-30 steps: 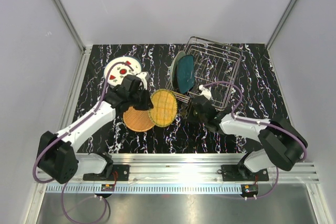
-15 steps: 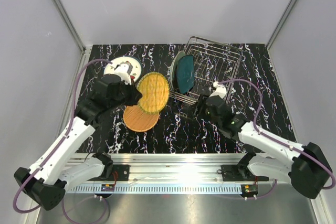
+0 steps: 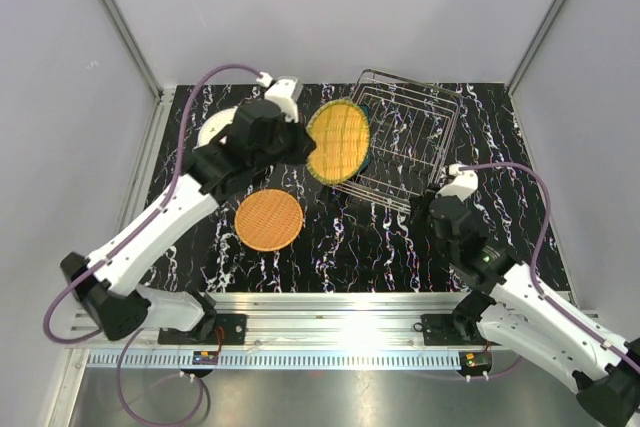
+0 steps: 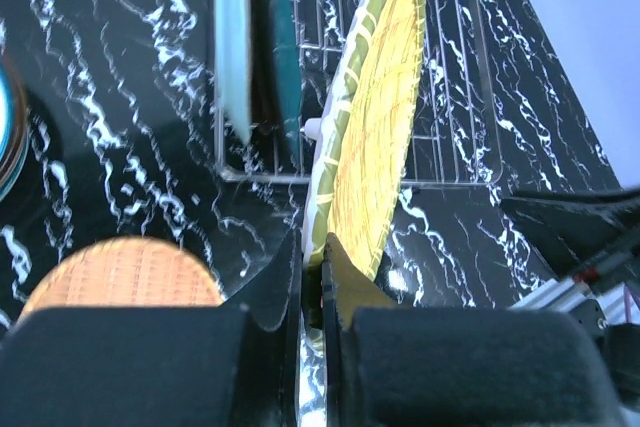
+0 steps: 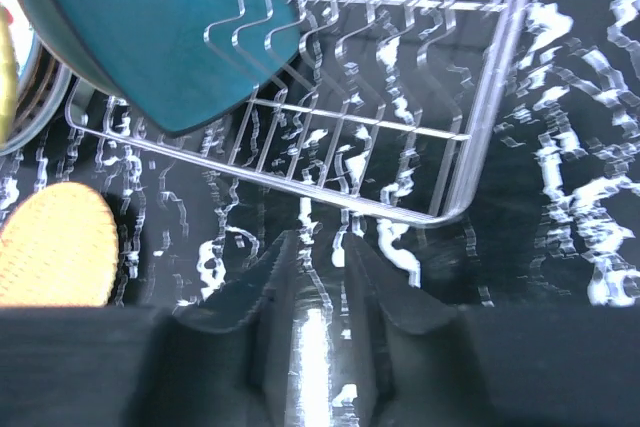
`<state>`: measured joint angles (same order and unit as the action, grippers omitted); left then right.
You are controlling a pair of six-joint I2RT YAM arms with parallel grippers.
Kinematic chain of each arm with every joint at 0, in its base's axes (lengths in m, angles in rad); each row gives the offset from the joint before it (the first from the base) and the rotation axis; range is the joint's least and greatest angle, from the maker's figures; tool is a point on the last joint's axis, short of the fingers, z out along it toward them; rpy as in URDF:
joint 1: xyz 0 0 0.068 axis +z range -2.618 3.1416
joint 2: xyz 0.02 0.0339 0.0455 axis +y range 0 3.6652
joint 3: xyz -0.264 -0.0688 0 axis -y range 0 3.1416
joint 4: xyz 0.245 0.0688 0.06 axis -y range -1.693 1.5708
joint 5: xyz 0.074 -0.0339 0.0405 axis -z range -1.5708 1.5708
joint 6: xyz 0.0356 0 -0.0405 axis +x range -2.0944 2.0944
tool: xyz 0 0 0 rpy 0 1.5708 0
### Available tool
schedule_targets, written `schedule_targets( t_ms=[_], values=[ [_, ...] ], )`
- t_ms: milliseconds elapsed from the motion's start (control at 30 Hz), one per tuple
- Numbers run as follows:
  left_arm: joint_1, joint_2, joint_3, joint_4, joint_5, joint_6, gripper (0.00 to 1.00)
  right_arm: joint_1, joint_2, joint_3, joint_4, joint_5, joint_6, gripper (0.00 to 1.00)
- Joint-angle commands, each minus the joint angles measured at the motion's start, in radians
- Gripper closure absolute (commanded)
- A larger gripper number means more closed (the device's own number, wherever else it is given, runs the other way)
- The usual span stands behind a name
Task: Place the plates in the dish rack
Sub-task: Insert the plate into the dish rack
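The left gripper will next turn above the empty rack wires beside the teal plate, then lower the yellow plate between them.
My left gripper is shut on the rim of a yellow woven-look plate with a green edge and holds it upright in the air at the left end of the wire dish rack. In the left wrist view the gripper pinches the yellow plate beside a mint plate and a dark teal plate standing in the rack. My right gripper is slightly open and empty, just short of the rack's near edge; the teal plate shows there too.
An orange-tan plate lies flat on the black marbled table in front of the left arm. A white plate lies at the back left, half hidden by the arm. Grey walls close in both sides and the back.
My left arm has lifted the yellow plate up and to the right, from over the orange-tan plate to the rack's left end. My right gripper has risen and moved to the right.
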<state>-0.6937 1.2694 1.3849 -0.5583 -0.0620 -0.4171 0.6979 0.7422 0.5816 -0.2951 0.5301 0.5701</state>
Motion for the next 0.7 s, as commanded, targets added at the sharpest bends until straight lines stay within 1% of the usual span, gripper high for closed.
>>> schedule_targets(
  t_ms=[0,67,100,133,167,200,267,333,433,567,667],
  values=[
    [-0.059,0.097,0.164,0.084,-0.140,0.032,1.00,-0.011,-0.070,-0.019,-0.058,0.087,-0.053,0.75],
    [-0.078,0.152,0.241,0.090,-0.173,0.052,1.00,-0.012,-0.090,-0.026,-0.067,0.088,-0.049,0.88],
    [-0.093,0.210,0.265,0.092,-0.221,0.057,1.00,-0.012,-0.098,-0.031,-0.058,0.084,-0.049,0.95],
    [-0.096,0.238,0.291,0.090,-0.242,0.060,1.00,-0.012,-0.109,-0.037,-0.052,0.082,-0.050,0.99],
    [-0.099,0.267,0.348,0.084,-0.255,0.072,1.00,-0.012,-0.110,-0.040,-0.052,0.087,-0.050,1.00],
    [-0.104,0.330,0.380,0.075,-0.281,0.075,1.00,-0.012,-0.107,-0.043,-0.049,0.087,-0.050,1.00],
    [-0.110,0.389,0.472,0.048,-0.305,0.098,1.00,-0.012,-0.099,-0.045,-0.045,0.084,-0.053,1.00],
    [-0.127,0.471,0.553,0.028,-0.361,0.115,1.00,-0.012,-0.089,-0.042,-0.044,0.087,-0.056,1.00],
    [-0.145,0.551,0.617,0.015,-0.446,0.155,1.00,-0.012,-0.087,-0.042,-0.041,0.094,-0.058,1.00],
    [-0.151,0.634,0.658,0.021,-0.492,0.190,1.00,-0.014,-0.093,-0.042,-0.038,0.099,-0.059,0.99],
    [-0.150,0.666,0.660,0.029,-0.506,0.195,1.00,-0.014,-0.095,-0.045,-0.036,0.100,-0.059,0.99]
  ],
)
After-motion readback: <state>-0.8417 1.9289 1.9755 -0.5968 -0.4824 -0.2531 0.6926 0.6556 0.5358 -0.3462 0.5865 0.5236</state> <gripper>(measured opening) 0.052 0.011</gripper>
